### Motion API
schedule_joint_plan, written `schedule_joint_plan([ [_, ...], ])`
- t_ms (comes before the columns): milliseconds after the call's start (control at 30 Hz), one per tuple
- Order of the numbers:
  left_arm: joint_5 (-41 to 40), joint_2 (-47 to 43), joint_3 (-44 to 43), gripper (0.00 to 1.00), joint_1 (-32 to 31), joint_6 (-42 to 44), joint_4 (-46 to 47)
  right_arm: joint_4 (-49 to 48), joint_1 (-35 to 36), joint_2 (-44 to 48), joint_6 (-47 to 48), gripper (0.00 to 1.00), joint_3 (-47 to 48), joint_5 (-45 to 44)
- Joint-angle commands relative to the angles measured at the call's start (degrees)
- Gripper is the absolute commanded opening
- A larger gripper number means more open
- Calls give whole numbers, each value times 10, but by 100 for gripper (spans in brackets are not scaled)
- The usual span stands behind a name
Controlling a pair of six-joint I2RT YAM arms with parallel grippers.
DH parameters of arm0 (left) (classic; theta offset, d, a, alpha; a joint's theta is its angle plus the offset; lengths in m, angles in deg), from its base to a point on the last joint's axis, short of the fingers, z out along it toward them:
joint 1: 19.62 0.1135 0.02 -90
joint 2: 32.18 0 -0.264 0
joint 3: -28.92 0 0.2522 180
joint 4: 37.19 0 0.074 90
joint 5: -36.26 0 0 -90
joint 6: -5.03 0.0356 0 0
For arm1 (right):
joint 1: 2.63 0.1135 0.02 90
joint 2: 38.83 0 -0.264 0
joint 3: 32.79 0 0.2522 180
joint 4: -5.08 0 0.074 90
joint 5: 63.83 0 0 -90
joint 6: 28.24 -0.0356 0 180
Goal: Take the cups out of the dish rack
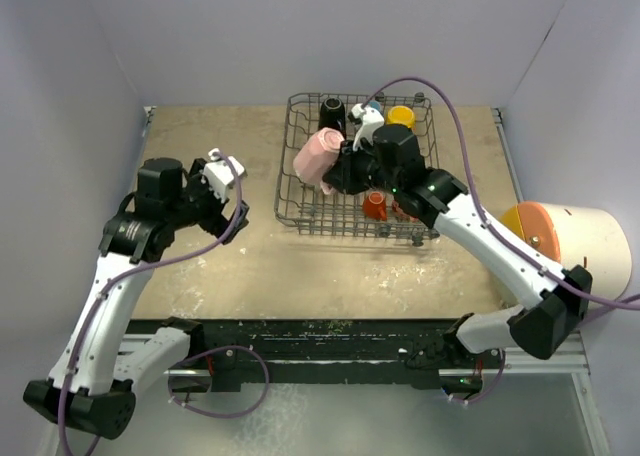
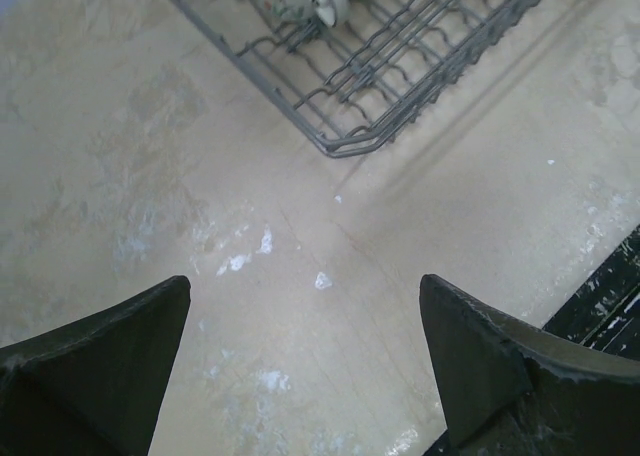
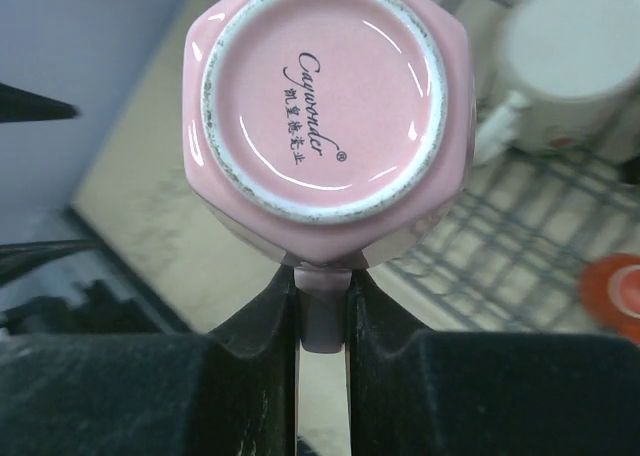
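The left gripper tilts up toward the pink cup (image 1: 318, 158) next, then closes across the cup's side, which stays free as my right gripper holds the cup's handle.
My right gripper (image 3: 322, 306) is shut on the handle of a pink cup (image 3: 325, 101), whose base faces the wrist camera. From above, that pink cup (image 1: 318, 158) hangs at the left wall of the grey wire dish rack (image 1: 345, 228), with the right gripper (image 1: 340, 171) beside it. Inside the rack are a black cup (image 1: 333, 109), a yellow cup (image 1: 401, 116), a white cup (image 3: 570, 66) and an orange cup (image 1: 375, 204). My left gripper (image 1: 225, 168) hovers open and empty left of the rack, and its wrist view shows its fingers (image 2: 100, 366) over bare table.
A huge white cylinder with an orange face (image 1: 570, 241) lies at the right edge of the table. The rack's near corner (image 2: 350, 141) shows ahead of the left gripper. Grey walls close in the left, back and right sides.
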Motion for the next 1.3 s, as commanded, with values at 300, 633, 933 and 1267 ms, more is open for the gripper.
schedule_joint_plan([
  [300, 247, -126, -3, 99, -1, 156, 43, -441, 16, 141, -458, 0, -222, 272],
  [633, 307, -161, 23, 91, -1, 147, 159, -644, 67, 172, -626, 0, -323, 253],
  [933, 319, -151, 24, 82, -1, 118, 221, -718, 155, 162, -652, 0, -330, 175],
  [1267, 349, -146, 1, 43, -1, 56, 210, -797, 216, 111, -682, 0, -335, 96],
])
